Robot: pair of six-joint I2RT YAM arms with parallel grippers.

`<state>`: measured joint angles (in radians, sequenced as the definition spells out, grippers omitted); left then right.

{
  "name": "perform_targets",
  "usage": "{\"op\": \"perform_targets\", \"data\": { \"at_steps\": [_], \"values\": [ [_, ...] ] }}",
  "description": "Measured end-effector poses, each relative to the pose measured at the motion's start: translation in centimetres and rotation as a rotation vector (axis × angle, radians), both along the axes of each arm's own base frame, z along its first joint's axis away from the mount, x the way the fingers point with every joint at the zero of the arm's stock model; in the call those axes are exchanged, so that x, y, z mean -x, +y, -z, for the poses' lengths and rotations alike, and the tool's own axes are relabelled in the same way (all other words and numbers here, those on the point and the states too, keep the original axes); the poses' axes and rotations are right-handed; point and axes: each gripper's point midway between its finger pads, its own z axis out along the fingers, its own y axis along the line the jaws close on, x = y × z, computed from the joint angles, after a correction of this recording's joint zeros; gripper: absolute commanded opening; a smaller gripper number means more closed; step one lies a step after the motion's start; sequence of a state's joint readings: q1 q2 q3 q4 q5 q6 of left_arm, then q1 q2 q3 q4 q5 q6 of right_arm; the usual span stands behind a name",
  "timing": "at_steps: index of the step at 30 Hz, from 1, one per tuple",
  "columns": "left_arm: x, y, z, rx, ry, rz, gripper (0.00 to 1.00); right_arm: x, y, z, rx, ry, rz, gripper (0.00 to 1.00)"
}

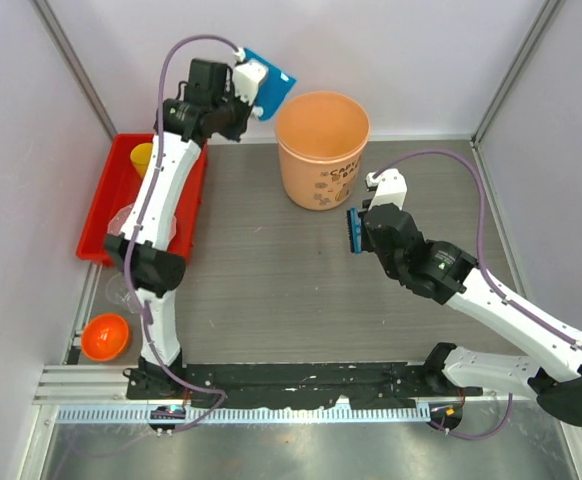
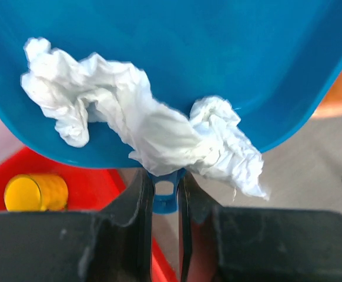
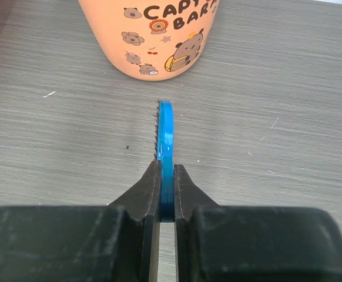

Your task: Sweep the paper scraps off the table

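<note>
The right gripper turns next, carries the brush (image 1: 352,232) back and down onto the bare near-middle tabletop and releases it, since the scraps already lie in the dustpan.
My left gripper (image 1: 258,92) is raised at the back left and is shut on the handle of the blue dustpan (image 1: 274,85). In the left wrist view my gripper (image 2: 165,194) pinches that handle, and the dustpan (image 2: 230,53) holds crumpled white paper scraps (image 2: 136,123), some hanging over its near rim. My right gripper (image 1: 363,232) is shut on a blue brush (image 1: 352,232) over the table (image 1: 271,290), right of centre. In the right wrist view my gripper (image 3: 166,191) clamps the brush (image 3: 166,132) edge-on, bristles to the left. I see no scraps on the table.
An orange bucket (image 1: 321,148) with cartoon print stands at the back centre, next to the dustpan; it also shows in the right wrist view (image 3: 150,35). A red tray (image 1: 106,215) with a yellow cup (image 1: 143,157) sits at the left. An orange bowl (image 1: 104,337) lies in the front left corner of the table.
</note>
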<state>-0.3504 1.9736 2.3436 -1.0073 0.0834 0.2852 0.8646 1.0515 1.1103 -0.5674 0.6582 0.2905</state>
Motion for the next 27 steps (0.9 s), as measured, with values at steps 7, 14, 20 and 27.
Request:
{"op": "perform_targets", "data": {
  "at_steps": [7,14,20,27],
  "values": [
    [-4.0,-4.0,-0.9,-0.135,-0.159,-0.038,0.00,0.2,-0.4,1.6,0.032,0.032,0.004,0.01],
    [-5.8,-9.1,4.1,-0.518,-0.266,0.010,0.00,1.3,-1.3,1.7,0.004,0.039,0.007,0.01],
    [-8.4,-6.7,1.2,-0.851,-0.461,-0.064,0.00,2.1,-2.1,0.2,-0.060,0.005,0.011,0.01],
    [-8.5,-5.8,-5.7,-1.043,-0.678,-0.162,0.01,2.2,-1.9,0.3,-0.068,0.010,0.003,0.01]
  ]
}}
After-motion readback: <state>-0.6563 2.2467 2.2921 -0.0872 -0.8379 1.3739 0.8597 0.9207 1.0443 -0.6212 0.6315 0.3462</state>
